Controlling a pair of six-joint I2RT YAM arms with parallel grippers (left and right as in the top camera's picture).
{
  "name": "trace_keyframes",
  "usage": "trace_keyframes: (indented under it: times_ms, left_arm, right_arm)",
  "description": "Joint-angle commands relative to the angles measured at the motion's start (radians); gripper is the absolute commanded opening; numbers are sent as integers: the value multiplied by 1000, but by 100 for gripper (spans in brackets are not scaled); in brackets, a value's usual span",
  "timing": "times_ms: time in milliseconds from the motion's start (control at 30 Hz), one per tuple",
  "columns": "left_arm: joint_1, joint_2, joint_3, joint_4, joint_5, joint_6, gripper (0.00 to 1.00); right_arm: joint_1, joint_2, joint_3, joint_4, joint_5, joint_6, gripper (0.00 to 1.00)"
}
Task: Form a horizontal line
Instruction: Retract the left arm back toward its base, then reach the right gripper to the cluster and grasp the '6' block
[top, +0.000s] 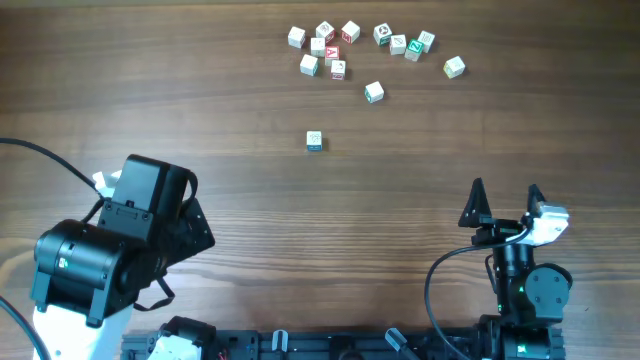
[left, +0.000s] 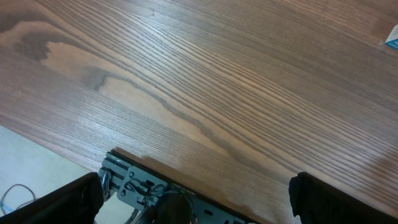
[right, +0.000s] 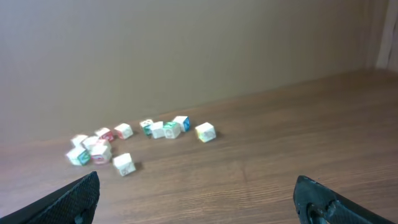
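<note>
The robot's right gripper will next reach away from the robot's base, tilt downward and go down onto the loose cube between the blue-marked cube and the clusters.
Several small whitish letter cubes lie scattered at the far side of the table; no horizontal line shows among them. A blue-marked cube (top: 314, 141) sits alone, nearer the middle. One loose cube (top: 374, 92) (right: 124, 164) lies between it and two clusters, one with red letters (top: 322, 50) (right: 93, 148) and one with green letters (top: 405, 42) (right: 163, 129). Another cube (top: 454, 67) (right: 204, 132) rests at the right. My right gripper (top: 505, 190) (right: 196, 190) is open, empty and far short of the cubes. My left gripper (left: 196, 186) is open over bare wood near the front edge.
The left arm's bulky black body (top: 120, 240) stands at the near left. A black mounting rail (top: 330, 345) (left: 143, 186) runs along the table's front edge. A cable (top: 40, 155) trails in from the left. A pale blue corner (left: 393, 38) peeks in at the left wrist view's top right.
</note>
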Motion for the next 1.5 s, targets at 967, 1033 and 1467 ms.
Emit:
trace_keyframes:
  times_ms: [967, 1033, 1467]
  left_arm:
    - [5, -5, -10, 0, -17, -21, 100]
    - [5, -5, -10, 0, -17, -21, 100]
    - [5, -5, -10, 0, -17, -21, 100]
  right_arm:
    - [106, 1435, 1225, -529, -431, -20, 99]
    - [154, 1504, 1285, -509, -407, -66, 100]
    - [327, 2112, 1527, -293, -44, -265, 96]
